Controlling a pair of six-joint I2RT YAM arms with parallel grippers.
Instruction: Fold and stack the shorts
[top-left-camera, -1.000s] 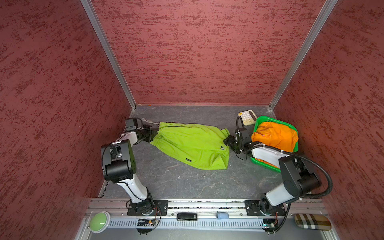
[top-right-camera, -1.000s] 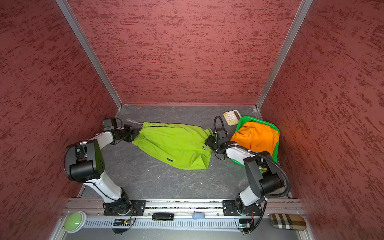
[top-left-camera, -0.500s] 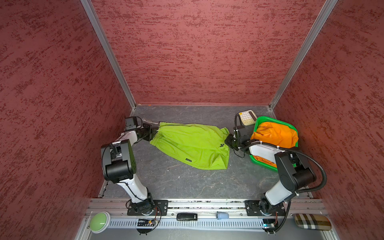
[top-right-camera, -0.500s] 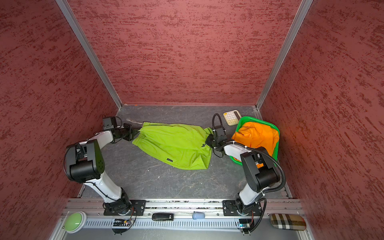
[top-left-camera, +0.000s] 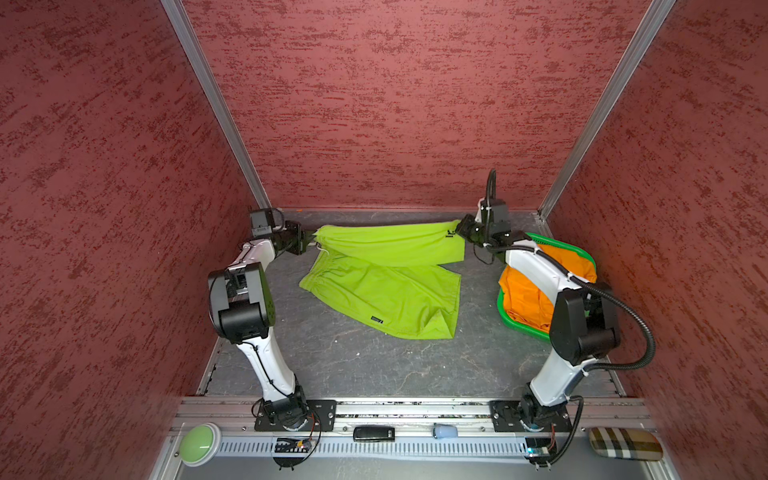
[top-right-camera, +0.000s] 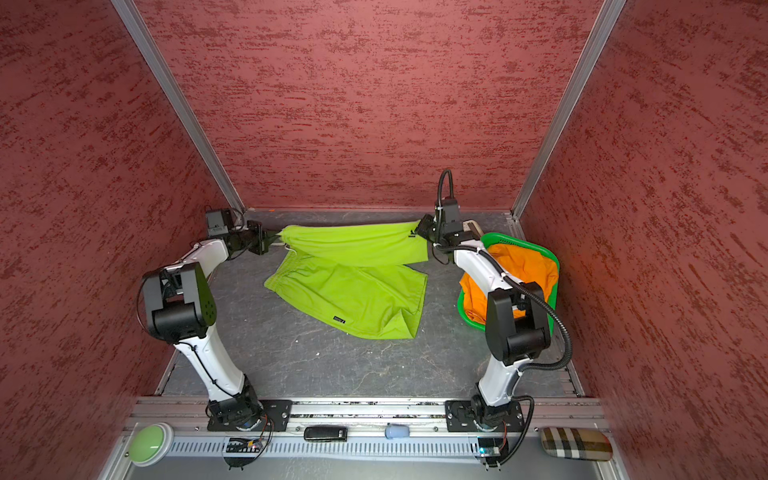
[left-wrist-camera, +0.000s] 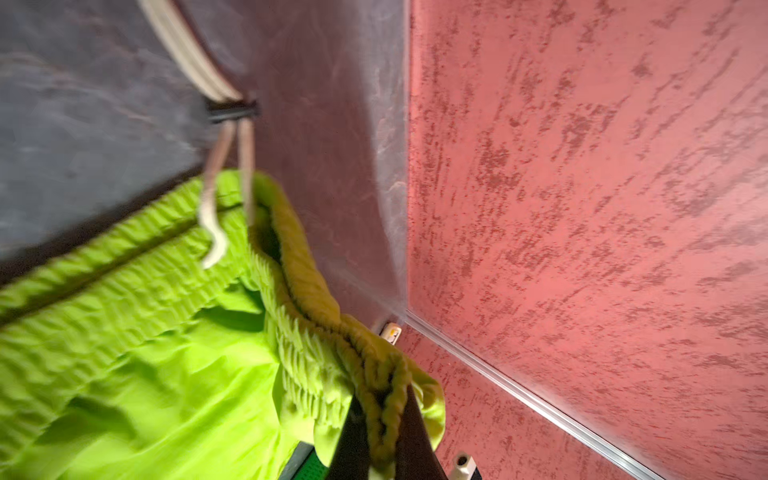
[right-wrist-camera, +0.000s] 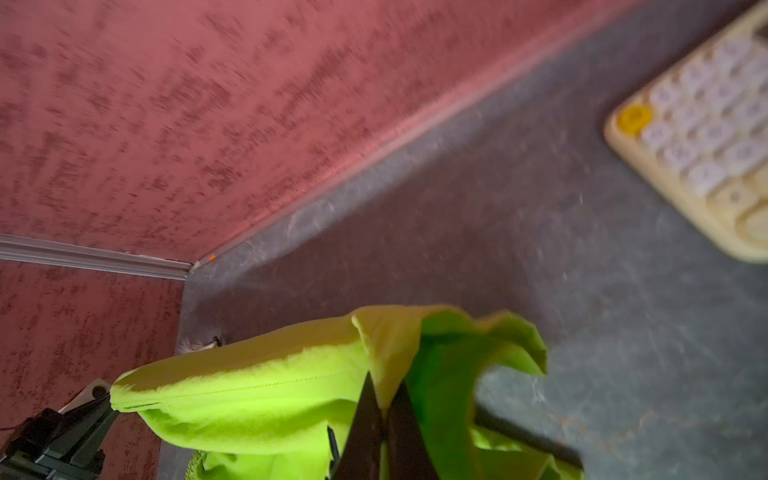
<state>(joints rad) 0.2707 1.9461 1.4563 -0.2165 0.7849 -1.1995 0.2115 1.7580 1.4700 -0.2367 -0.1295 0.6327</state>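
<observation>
My right gripper is holding the hem corner of the shorts' upper leg. It needs to move back and down next, onto the lower leg's hem end (top-left-camera: 452, 296), and then let go, because that hem end lies flat below and back.
The lime green shorts (top-left-camera: 386, 286) (top-right-camera: 353, 291) are stretched between my two grippers near the back wall. Their lower half lies on the grey table. My left gripper (top-left-camera: 309, 241) (left-wrist-camera: 382, 415) is shut on the bunched elastic waistband, and a white drawstring (left-wrist-camera: 212, 232) hangs beside it. My right gripper (top-left-camera: 459, 228) (right-wrist-camera: 386, 399) is shut on a fold of the leg hem next to a small black logo. The orange shorts (top-left-camera: 523, 291) (top-right-camera: 523, 266) lie crumpled in the green basket (top-left-camera: 557, 248) behind my right arm.
A cream calculator (right-wrist-camera: 706, 124) lies on the table at the back right, between the right gripper and the basket. On the front rail sit a green button (top-left-camera: 200, 441), a black device (top-left-camera: 373, 433) and a plaid case (top-left-camera: 625, 444). Red walls close in three sides.
My right gripper has shut on the hem of the green shorts. Both grippers have risen and moved toward the back wall, pulling the top edge taut and opening the shorts out.
</observation>
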